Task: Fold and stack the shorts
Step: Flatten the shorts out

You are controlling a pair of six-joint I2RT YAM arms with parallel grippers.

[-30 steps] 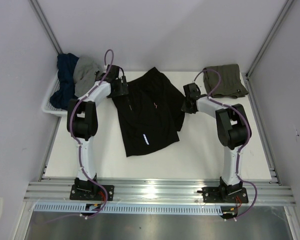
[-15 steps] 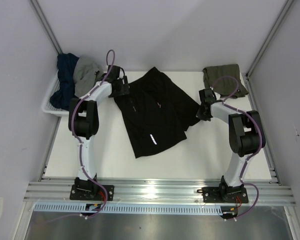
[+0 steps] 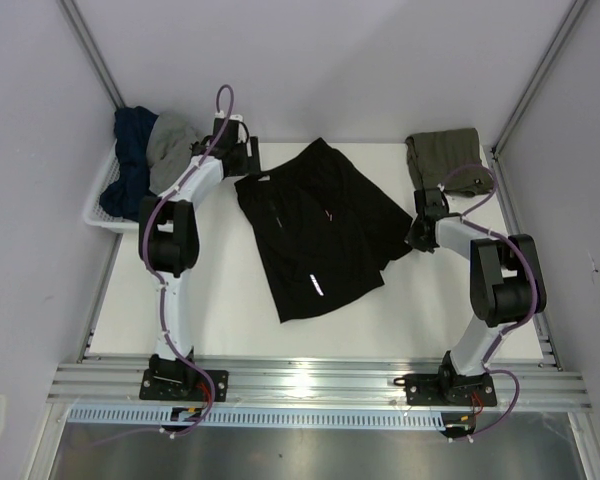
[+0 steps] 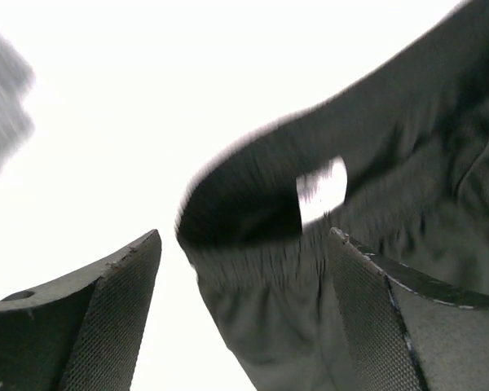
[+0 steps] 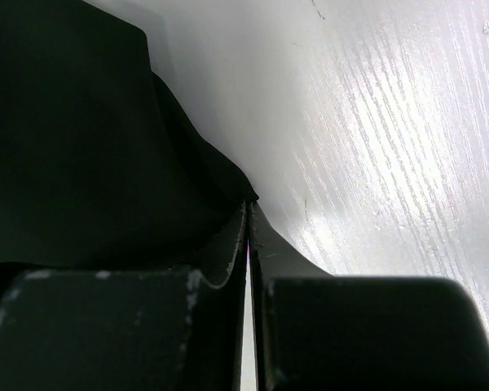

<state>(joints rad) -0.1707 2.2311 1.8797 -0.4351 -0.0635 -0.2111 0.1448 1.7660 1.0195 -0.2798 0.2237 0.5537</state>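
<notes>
My left gripper lowers onto the waistband [image 4: 253, 269] beside the white tag next, since that waistband lies below it, to its right in the top view.
The black shorts [image 3: 320, 235] lie spread on the white table, with small white marks showing. My left gripper [image 3: 248, 160] is open at their far-left waistband corner. In the left wrist view the waistband [image 4: 253, 269] lies between the parted fingers of the left gripper [image 4: 244, 236]. My right gripper [image 3: 416, 236] is shut on the right edge of the black shorts. In the right wrist view the cloth [image 5: 65, 147] runs into the closed tips of the right gripper [image 5: 248, 204]. The olive-green shorts [image 3: 445, 158] lie folded at the far right.
A white basket [image 3: 93, 213] at the far left holds dark blue and grey clothes. Grey walls close in the table on the left, right and back. A metal rail [image 3: 310, 380] runs along the near edge by the arm bases.
My right gripper has pulled the black shorts' right edge to the right, and the shorts have shifted and spread that way. My left gripper has moved slightly toward the back.
</notes>
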